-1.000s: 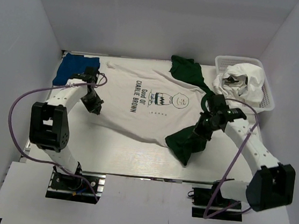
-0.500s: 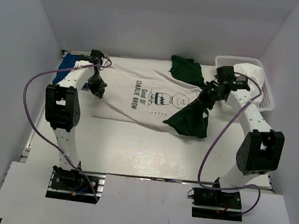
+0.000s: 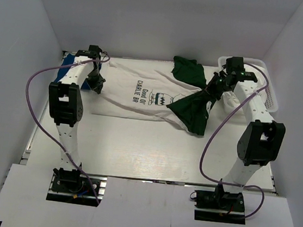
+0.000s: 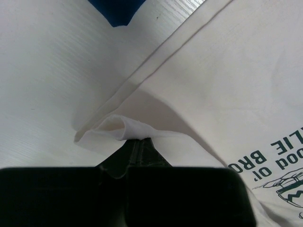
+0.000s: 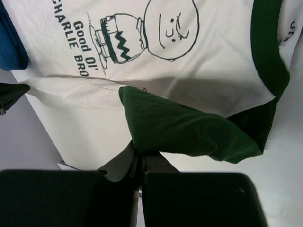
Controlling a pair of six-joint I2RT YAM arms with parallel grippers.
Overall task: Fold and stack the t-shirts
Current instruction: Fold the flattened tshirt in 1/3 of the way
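Observation:
Next, my left gripper lowers onto the tee's white layer [image 3: 106, 88] [image 4: 154, 105] beside the hem and releases the hem corner there, because the tee's held fold stands raised above its shadow.
The white tee with dark green sleeves and the Charlie Brown print [image 3: 143, 93] lies across the back of the table, partly folded over. My left gripper [image 3: 94, 83] is shut on its white hem corner [image 4: 111, 130] and holds it raised at the tee's left end. My right gripper [image 3: 215, 90] is shut on the near green sleeve [image 3: 193, 111] [image 5: 184, 127] and holds it lifted over the print. The far green sleeve [image 3: 188, 71] lies at the back. The royal-blue tee [image 3: 65, 66] shows as a strip behind my left arm, and as a corner [image 4: 113, 12] in the left wrist view.
A white basket [image 3: 271, 94] with white cloth in it stands at the back right, close behind my right arm. White walls close in the left, back and right sides. Purple cables loop from both arms.
Both grippers have carried their holds toward the back: the near hem and the near green sleeve have come up and over the tee, which now lies narrower.

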